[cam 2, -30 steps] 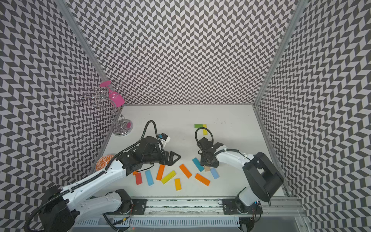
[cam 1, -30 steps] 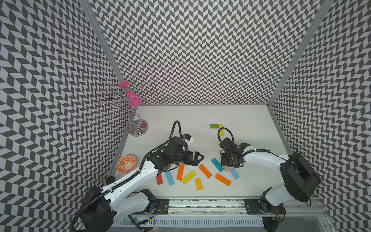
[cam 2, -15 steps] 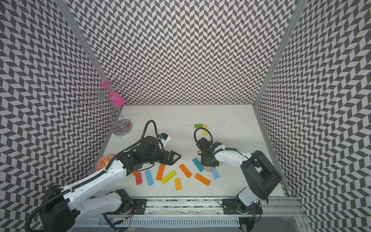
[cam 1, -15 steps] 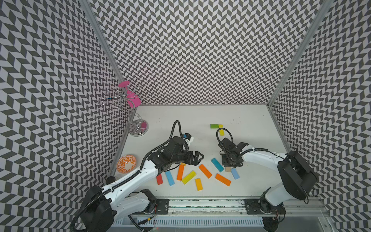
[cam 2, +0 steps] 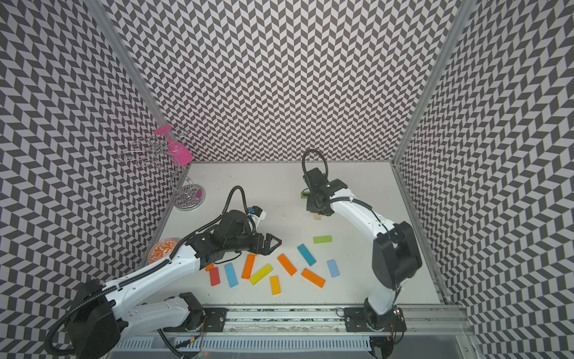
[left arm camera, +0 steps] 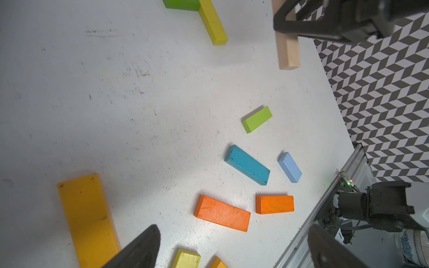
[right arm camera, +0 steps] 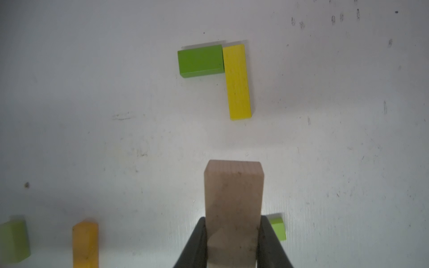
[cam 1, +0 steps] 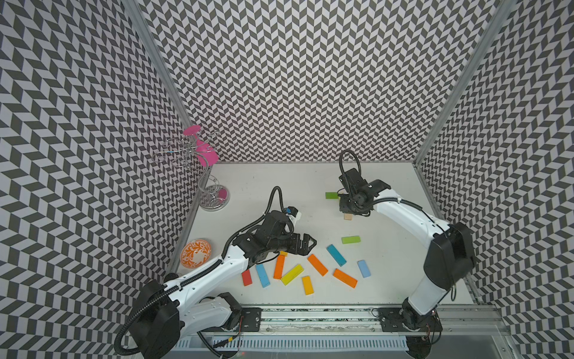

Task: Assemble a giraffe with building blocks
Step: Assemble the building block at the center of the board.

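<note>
My right gripper goes down to the bare tabletop at the yellow block's near end [right arm camera: 241, 114] next and releases the tan block [right arm camera: 233, 190], since both blocks already point the same way.
My right gripper [cam 1: 352, 209] [right arm camera: 233, 222] is shut on a plain tan building block [right arm camera: 233, 190] [cam 1: 348, 216], held off the table with one end sticking out past the fingers. Just beyond it, a dark green block [right arm camera: 200, 60] [cam 1: 331, 195] and a yellow block [right arm camera: 238, 81] lie flat, touching in an L. My left gripper [cam 1: 306, 244] [left arm camera: 233, 234] hangs open and holds nothing, above the table by the far end of an orange block [cam 1: 279, 266]. Several loose blocks lie toward the front: light green [cam 1: 351, 239], teal [cam 1: 336, 255], light blue [cam 1: 363, 268], orange [cam 1: 317, 264], yellow [cam 1: 292, 274].
A round orange-patterned bowl [cam 1: 195, 253] sits at the left wall. A wire stand with pink pieces [cam 1: 205, 174] rises in the back left corner. The metal rail [cam 1: 310, 317] runs along the front edge. Patterned walls close in three sides.
My right gripper has shut on the tan block and carried it from the front cluster toward the back, uncovering the light green block. The left arm has stayed put.
</note>
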You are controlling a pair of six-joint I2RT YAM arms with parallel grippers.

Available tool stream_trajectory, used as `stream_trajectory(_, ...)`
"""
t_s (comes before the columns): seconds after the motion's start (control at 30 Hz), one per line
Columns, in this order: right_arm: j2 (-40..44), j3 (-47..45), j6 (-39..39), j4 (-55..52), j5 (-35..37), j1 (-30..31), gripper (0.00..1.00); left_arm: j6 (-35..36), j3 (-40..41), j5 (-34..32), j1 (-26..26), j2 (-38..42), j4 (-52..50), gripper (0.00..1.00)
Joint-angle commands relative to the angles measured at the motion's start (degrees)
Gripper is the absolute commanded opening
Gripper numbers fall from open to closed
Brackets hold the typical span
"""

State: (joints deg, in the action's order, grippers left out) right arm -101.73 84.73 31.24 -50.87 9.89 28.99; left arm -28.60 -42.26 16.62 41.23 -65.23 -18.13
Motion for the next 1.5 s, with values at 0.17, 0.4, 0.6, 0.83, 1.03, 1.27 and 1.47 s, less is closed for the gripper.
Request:
stream_trajectory(0.17,-9.9,0.5,-4.4,2.6,-1.7,-1.9,0.24,1.6,-2.0,-0.5,0.1,-1.2,1.9,1.00)
stream_trajectory(0.4,-14.0,-1.3,-5.5,4.8,-2.9,-2.7,0.25,2.2,-2.6,0.2,-0.1,-3.7,2.9,1.00)
stream_trajectory(0.6,-16.0,-1.6,-6.2,5.4,-3.6,-2.7,0.30,2.8,-2.9,0.5,-0.5,-4.3,3.2,1.00)
stream_trajectory(0.83,-17.7,0.4,-6.8,3.7,-3.3,-2.7,0.50,3.6,-3.9,0.6,-1.0,-4.3,2.2,1.00)
stream_trajectory(1.03,-16.1,-0.3,-6.6,2.4,-2.5,-2.7,0.49,3.7,-4.1,0.4,-1.6,-3.8,1.8,1.00)
stream_trajectory(1.27,-16.9,0.5,-7.3,2.1,-1.8,-2.7,0.30,3.8,-4.3,0.6,-1.7,-4.4,2.0,1.00)
stream_trajectory(1.47,-18.4,2.5,-7.8,2.1,-1.8,-3.5,0.29,3.8,-4.5,0.4,-1.8,-4.6,2.0,1.00)
